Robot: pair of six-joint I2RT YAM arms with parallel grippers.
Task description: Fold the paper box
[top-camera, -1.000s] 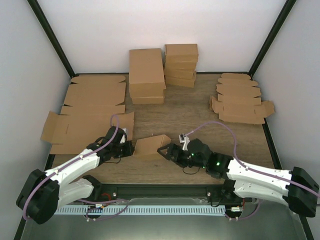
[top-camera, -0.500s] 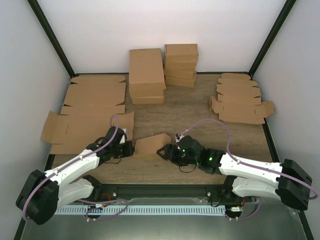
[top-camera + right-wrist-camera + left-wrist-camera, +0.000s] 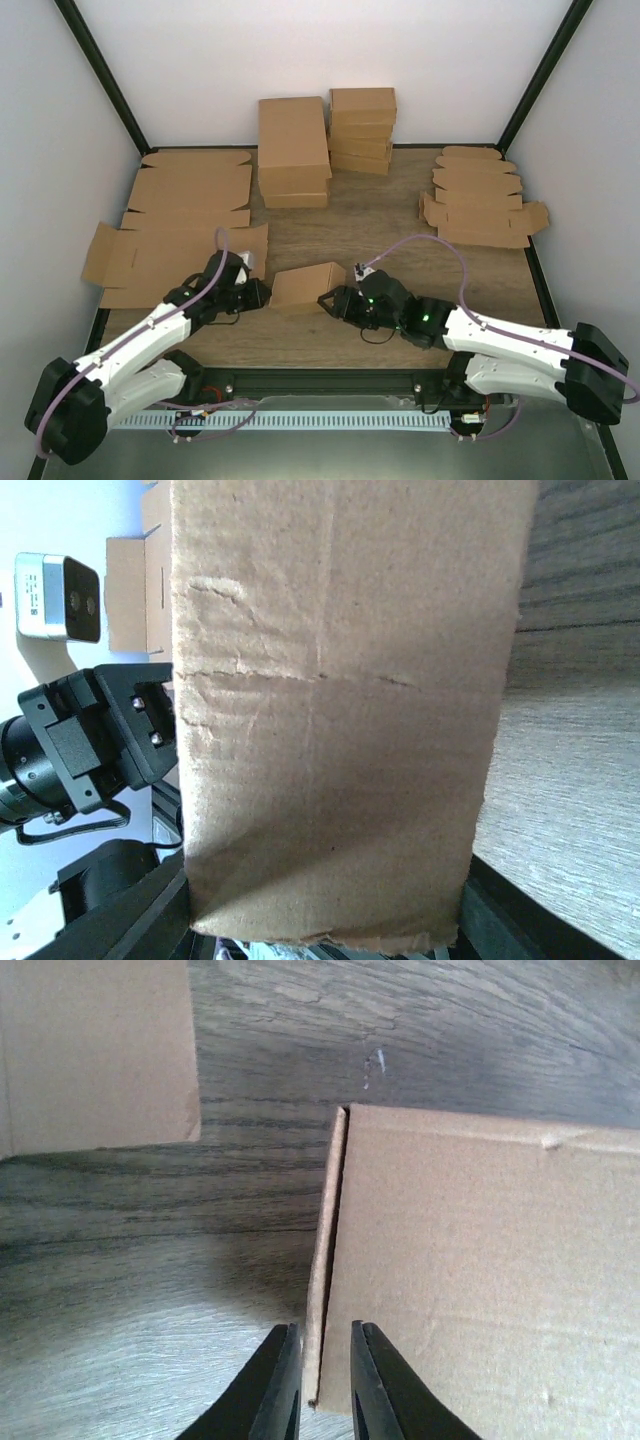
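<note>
The right gripper carries the paper box [image 3: 308,287] outward next and releases it on the bare tabletop before the smaller stack [image 3: 365,187].
The paper box [image 3: 308,287], a small brown carton, lies on the wooden table between both arms. My left gripper [image 3: 262,293] is at its left end. In the left wrist view the box's upright end wall [image 3: 325,1260] stands between my left gripper's [image 3: 323,1338] fingers, which are a little wider apart than the wall. My right gripper [image 3: 330,300] is at the box's right end. In the right wrist view the paper box [image 3: 340,700] fills the whole gap of my right gripper [image 3: 325,920], with a finger pressed against each side.
Two stacks of folded brown boxes [image 3: 294,150] [image 3: 362,130] stand at the back. Large flat cardboard blanks [image 3: 185,215] cover the left side, one corner [image 3: 95,1050] near my left gripper. Smaller flat blanks [image 3: 480,205] lie at the right. The right wrist camera [image 3: 60,595] faces my left gripper.
My right gripper slid left onto the box's right end and closed around it. The box stayed closed. My left fingers eased apart slightly.
</note>
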